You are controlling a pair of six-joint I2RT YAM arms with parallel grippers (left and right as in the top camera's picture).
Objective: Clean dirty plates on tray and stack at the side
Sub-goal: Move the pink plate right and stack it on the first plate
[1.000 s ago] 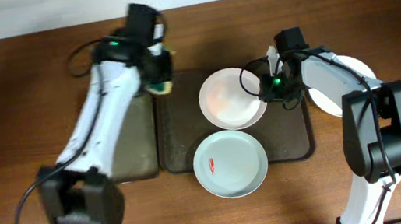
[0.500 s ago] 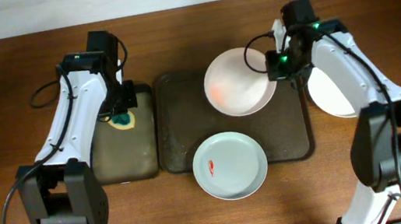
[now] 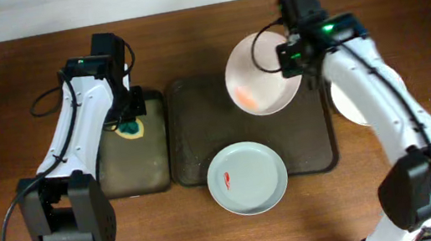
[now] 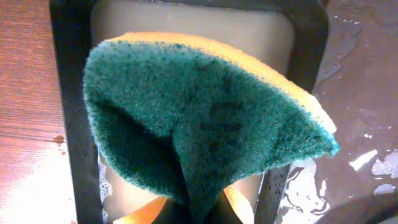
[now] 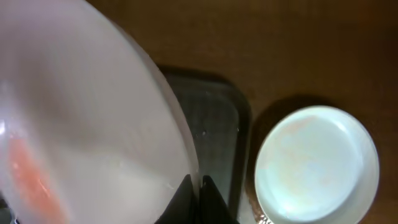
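Observation:
I will next swing my right gripper toward the sponge [image 4: 199, 118], tilting it, then cross the tray and lower it onto the clean plate [image 3: 346, 102], since the pinkish plate has a red smear.
My right gripper [image 3: 298, 56] is shut on the rim of a pinkish-white plate [image 3: 260, 74] with a red smear and holds it lifted above the back right of the large dark brown tray [image 3: 189, 141]; the plate fills the left part of the right wrist view [image 5: 81, 124]. A pale mint plate [image 3: 247, 177] with a small red smear lies at the tray's front edge. A clean plate [image 3: 346, 102] lies on the table right of the tray, also in the right wrist view [image 5: 317, 165]. My left gripper [image 3: 130, 122] is shut on a green and yellow sponge [image 4: 199, 118] above the smaller tray [image 3: 128, 162].
The smaller, narrower dark tray sits directly left of the large tray and looks wet in the left wrist view [image 4: 292, 50]. Both arms reach in from the front. Bare wooden table [image 3: 13, 123] lies at the far left and along the back.
My right gripper has lifted the smeared plate and carried it toward the back. My left gripper swung from the large tray's back left corner to the small tray and now holds still.

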